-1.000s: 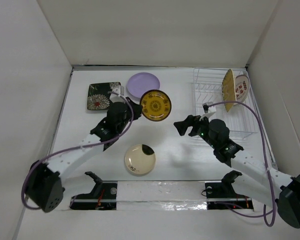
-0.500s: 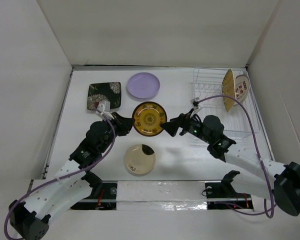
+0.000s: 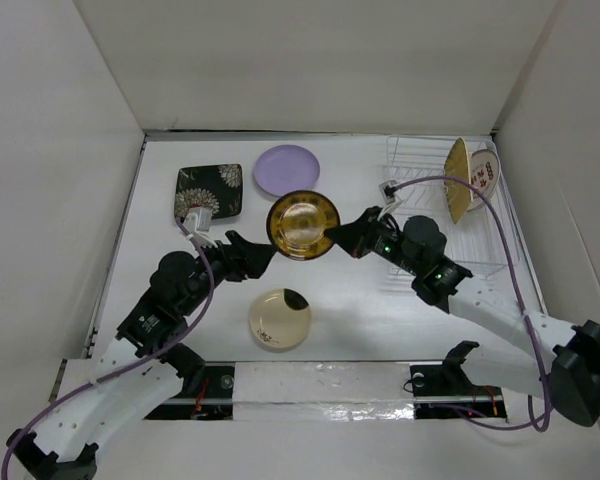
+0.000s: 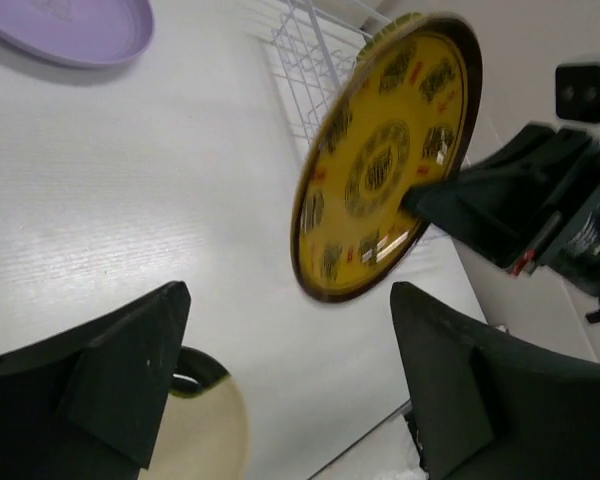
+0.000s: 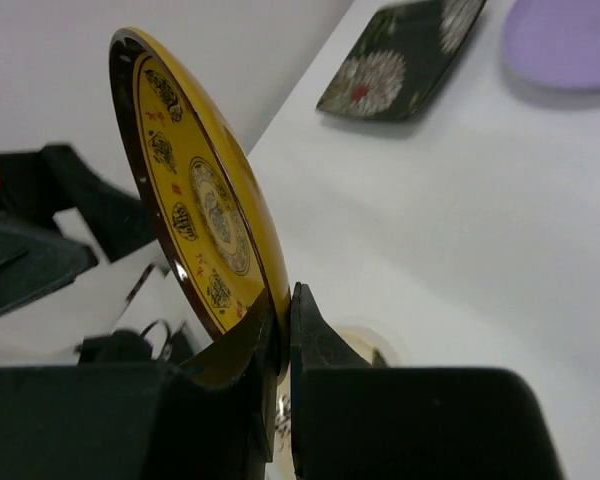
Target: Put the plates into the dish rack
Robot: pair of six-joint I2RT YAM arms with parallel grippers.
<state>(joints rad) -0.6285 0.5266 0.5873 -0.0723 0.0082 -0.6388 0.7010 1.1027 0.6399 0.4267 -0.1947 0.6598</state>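
Observation:
I need to swing my right gripper outward and to its right in the top view, to empty slots of the dish rack beside the woven plate (image 3: 457,178). Then I need to lower the brown-gold plate and release it.
The brown-gold plate (image 3: 303,225) hangs above the table's middle, tilted on edge, with my right gripper (image 3: 340,237) shut on its right rim. The right wrist view shows that rim (image 5: 195,200) pinched between the fingers of my right gripper (image 5: 285,300). My left gripper (image 3: 260,253) stands open just left of the plate, apart from it; its wrist view shows my left gripper (image 4: 290,297) spread wide below the plate (image 4: 385,160). The white dish rack (image 3: 412,170) at the back right holds a yellow woven plate (image 3: 457,178) and a white plate with red marks (image 3: 483,178).
A lilac plate (image 3: 287,170) and a black floral square plate (image 3: 209,190) lie flat at the back left. A cream plate with a black patch (image 3: 279,319) lies near the front, below the held plate. White walls close in the table on three sides.
My left gripper opened, let go of the brown-gold plate and drew back toward the near left. My right gripper closed on the plate's rim and now carries it.

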